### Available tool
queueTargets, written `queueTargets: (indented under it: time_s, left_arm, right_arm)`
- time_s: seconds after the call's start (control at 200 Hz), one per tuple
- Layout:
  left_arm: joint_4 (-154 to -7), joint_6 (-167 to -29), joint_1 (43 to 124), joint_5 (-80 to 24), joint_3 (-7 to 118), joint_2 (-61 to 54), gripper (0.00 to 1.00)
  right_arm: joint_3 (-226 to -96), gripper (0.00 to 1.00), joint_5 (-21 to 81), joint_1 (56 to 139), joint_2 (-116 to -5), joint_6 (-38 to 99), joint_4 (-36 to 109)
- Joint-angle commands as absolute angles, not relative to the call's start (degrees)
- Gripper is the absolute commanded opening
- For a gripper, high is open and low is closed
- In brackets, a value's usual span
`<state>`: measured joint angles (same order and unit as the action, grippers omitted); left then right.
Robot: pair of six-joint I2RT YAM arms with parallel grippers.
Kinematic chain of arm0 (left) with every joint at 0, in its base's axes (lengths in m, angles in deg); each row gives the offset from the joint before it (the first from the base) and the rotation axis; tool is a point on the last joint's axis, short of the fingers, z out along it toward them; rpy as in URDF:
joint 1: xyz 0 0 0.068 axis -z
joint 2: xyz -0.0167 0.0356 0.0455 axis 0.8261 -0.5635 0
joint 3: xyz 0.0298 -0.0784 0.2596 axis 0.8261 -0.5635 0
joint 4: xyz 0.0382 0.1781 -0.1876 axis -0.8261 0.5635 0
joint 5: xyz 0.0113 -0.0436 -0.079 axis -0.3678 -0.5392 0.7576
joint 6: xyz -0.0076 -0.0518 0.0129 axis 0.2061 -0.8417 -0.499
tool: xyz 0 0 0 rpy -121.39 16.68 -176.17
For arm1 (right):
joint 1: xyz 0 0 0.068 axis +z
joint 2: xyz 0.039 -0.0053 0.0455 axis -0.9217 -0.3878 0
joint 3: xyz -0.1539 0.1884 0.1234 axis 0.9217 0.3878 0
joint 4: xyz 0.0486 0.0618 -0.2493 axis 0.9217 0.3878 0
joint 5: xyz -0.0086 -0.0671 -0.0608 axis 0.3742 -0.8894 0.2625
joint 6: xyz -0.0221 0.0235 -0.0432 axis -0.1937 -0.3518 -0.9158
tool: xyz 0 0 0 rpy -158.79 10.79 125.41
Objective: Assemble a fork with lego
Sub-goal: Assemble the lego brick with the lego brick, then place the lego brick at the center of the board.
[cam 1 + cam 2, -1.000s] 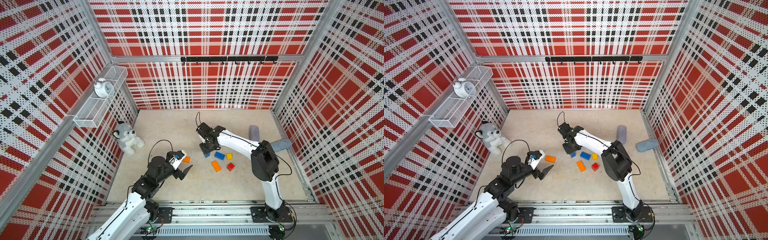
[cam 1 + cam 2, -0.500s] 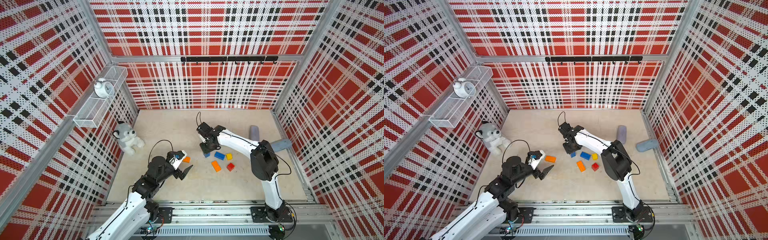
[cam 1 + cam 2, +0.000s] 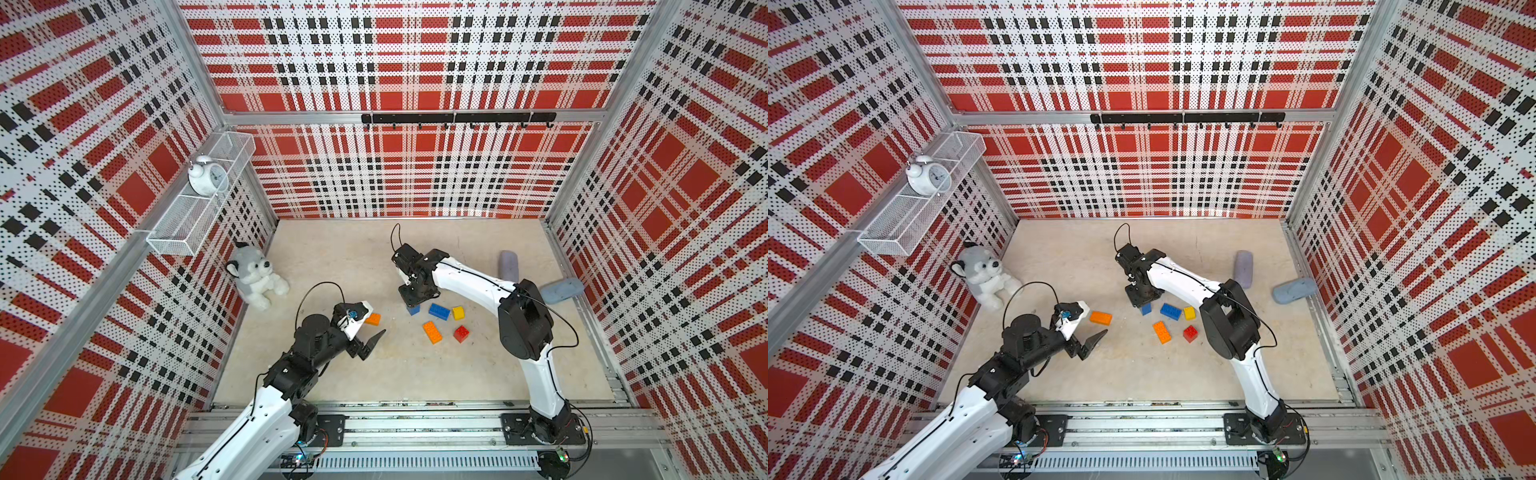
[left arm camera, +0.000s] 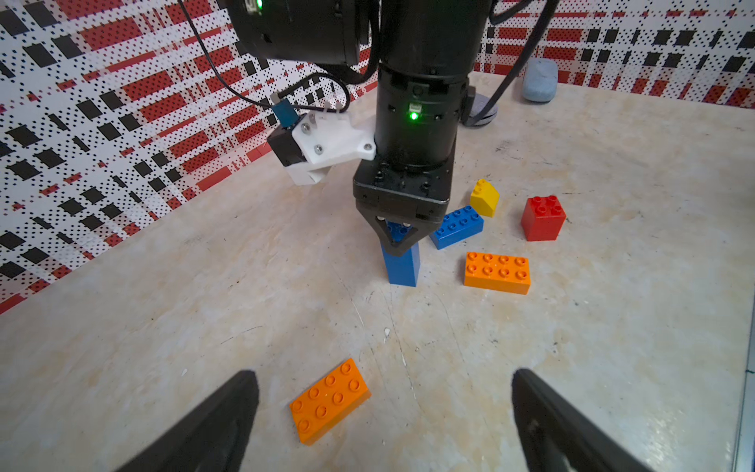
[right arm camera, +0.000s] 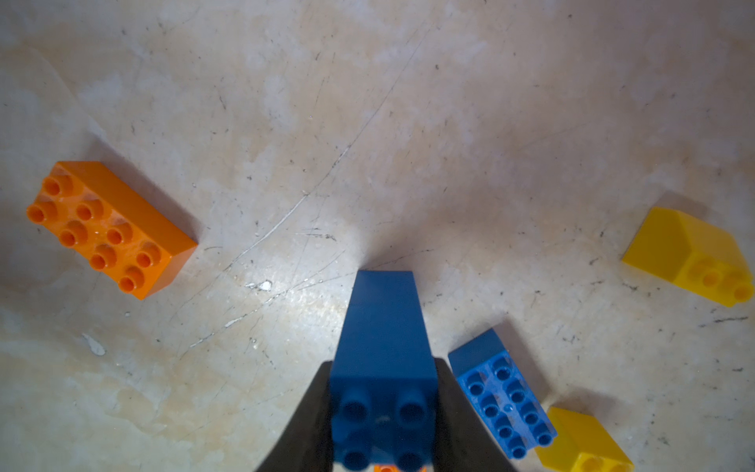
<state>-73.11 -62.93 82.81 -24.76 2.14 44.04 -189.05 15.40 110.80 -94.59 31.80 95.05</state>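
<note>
The tall blue brick needs to go outward in the robot's right gripper and be let go, since the bare tabletop next to the far yellow sloped brick is outward of the gripper.
My right gripper points straight down and is shut on the top of a tall blue brick that stands upright on the table. Beside it lie a long blue brick, a yellow one, an orange one and a red one. The right wrist view shows two yellow sloped bricks. My left gripper hangs open, apart from a second orange brick lying flat ahead of its fingers. No assembled fork shows.
A plush husky sits by the left wall. Two grey objects lie at the right side. A wire shelf with an alarm clock hangs on the left wall. The metal rail runs along the front edge.
</note>
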Motion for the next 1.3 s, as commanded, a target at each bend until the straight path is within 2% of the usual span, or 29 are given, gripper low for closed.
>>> queueTargets:
  time_s: [0.0,0.16,0.581,1.293]
  left_arm:
    - [-74.6,-63.1,83.2,-25.5,1.5,44.7,0.98]
    - [-74.7,-63.1,83.3,-25.6,1.5,44.5,0.98]
    - [-74.8,-63.2,83.2,-25.7,1.3,44.5,0.98]
    - [-75.2,-63.8,83.2,-26.0,1.6,43.7,0.99]
  right_arm:
    - [-191.5,0.25,14.4,109.1,-96.2,33.3,100.8]
    - [-199.3,0.25,13.2,106.7,-95.0,33.1,102.6]
    - [-205.8,0.25,12.3,102.3,-102.1,31.0,100.5]
    - [-199.9,0.28,13.6,101.9,-107.0,30.8,100.7]
